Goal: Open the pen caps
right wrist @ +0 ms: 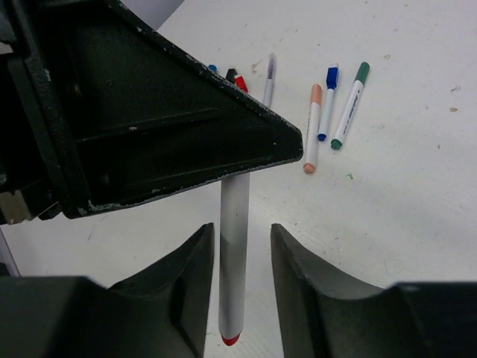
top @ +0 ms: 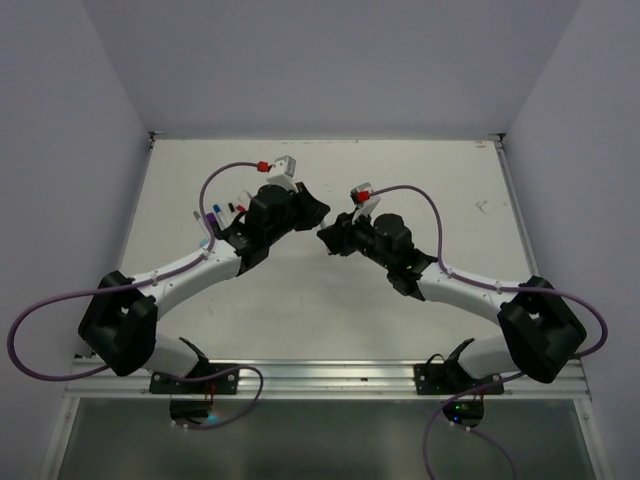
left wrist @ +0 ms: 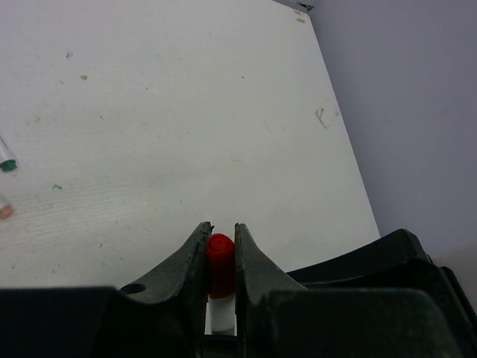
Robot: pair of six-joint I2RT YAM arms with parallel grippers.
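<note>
I need to pull the red cap (left wrist: 220, 261) outward off the pen's body with my left gripper next. Then I need to lower it and let it go on the bare tabletop, because the tabletop is below it.
My left gripper (left wrist: 221, 227) is shut on the red cap (left wrist: 220, 261) of a slim white pen, whose barrel (left wrist: 220, 317) runs back between the fingers. In the right wrist view that barrel (right wrist: 233, 253) sticks out from under the left gripper's black body (right wrist: 149, 127) and ends in a red tip (right wrist: 230, 340). My right gripper (right wrist: 241, 231) is open, with the barrel between its jaws, nearer the left finger. In the top view both grippers, left (top: 313, 213) and right (top: 327, 238), meet above the table's middle.
Capped pens lie on the white table (right wrist: 402, 194): peach (right wrist: 312, 127), blue (right wrist: 328, 97), green (right wrist: 349, 104), a grey one (right wrist: 268, 74), and red and black caps (right wrist: 237, 78) behind. In the top view they lie behind the left forearm and under its gripper.
</note>
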